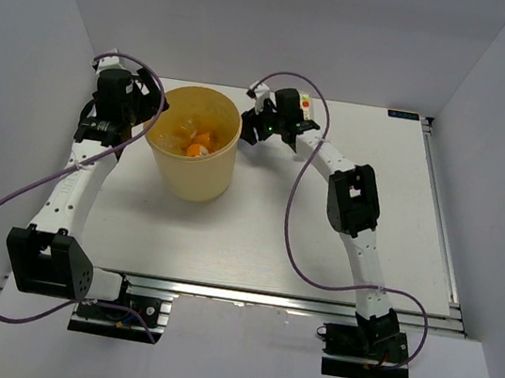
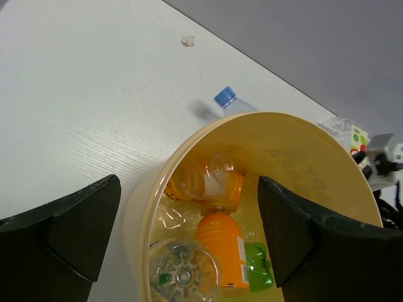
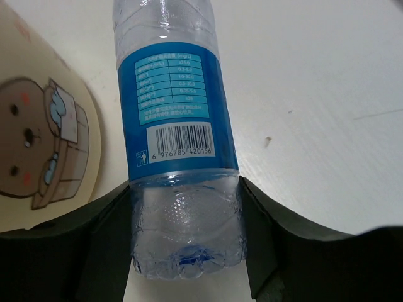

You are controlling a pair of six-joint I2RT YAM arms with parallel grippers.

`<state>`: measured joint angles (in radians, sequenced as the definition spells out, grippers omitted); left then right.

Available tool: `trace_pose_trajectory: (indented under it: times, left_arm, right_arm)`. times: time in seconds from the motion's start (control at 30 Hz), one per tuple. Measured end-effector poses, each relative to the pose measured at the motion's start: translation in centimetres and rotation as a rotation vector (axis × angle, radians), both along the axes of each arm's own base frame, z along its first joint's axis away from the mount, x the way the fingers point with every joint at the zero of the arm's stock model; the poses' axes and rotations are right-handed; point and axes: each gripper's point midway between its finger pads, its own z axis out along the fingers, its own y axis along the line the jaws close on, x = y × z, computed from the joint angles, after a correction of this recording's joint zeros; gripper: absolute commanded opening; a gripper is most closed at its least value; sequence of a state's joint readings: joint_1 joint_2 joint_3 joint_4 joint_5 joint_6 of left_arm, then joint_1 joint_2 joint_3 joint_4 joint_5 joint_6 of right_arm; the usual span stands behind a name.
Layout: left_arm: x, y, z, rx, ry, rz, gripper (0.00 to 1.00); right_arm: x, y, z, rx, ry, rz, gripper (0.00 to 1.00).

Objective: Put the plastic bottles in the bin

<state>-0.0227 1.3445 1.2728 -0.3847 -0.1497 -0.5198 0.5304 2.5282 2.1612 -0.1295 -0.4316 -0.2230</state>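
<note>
My right gripper lifts its bottle next, crosses the bin's rim and releases. The bin's opening (image 1: 196, 122) is behind a tall side, to the gripper's left in the top view.
The yellow bin (image 1: 199, 176) stands at the back left of the table. In the left wrist view it (image 2: 286, 135) holds an orange bottle (image 2: 220, 245), a green bottle (image 2: 259, 267), a clear bottle (image 2: 186, 270) and a clear bottle with a yellow-orange label (image 2: 204, 179). My left gripper (image 2: 186, 211) is open and empty above the bin's left rim (image 1: 149, 107). My right gripper (image 3: 186, 220) (image 1: 256, 125) is shut on the base of the clear bottle with the blue label (image 3: 176, 119), just right of the bin. Its blue cap (image 2: 225, 97) shows behind the rim.
The bin's wall with a bear sticker (image 3: 44, 145) is close on the left of the held bottle. A small scrap (image 2: 187, 41) lies on the white table behind the bin. Grey walls close in the table on the left, back and right.
</note>
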Motion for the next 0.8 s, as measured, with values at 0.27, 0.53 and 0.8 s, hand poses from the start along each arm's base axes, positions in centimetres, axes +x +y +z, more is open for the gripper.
trace_pose_trajectory:
  times: [0.27, 0.53, 0.8]
  left_arm:
    - [-2.0, -0.2, 3.9, -0.049, -0.085, 0.012, 0.98]
    - [-6.7, -0.2, 7.1, -0.136, -0.191, 0.052, 0.98]
    - [-8.9, 1.2, 4.9, -0.144, -0.124, 0.149, 0.98]
  right_arm:
    - [0.3, -2.9, 15.9, 0.081, -0.210, -0.166, 0.34]
    - [-5.7, -3.8, 32.2, 0.201, -0.462, -0.166, 0.44]
    - [-15.6, 4.8, 28.9, 0.130, -0.397, 0.055, 0.77]
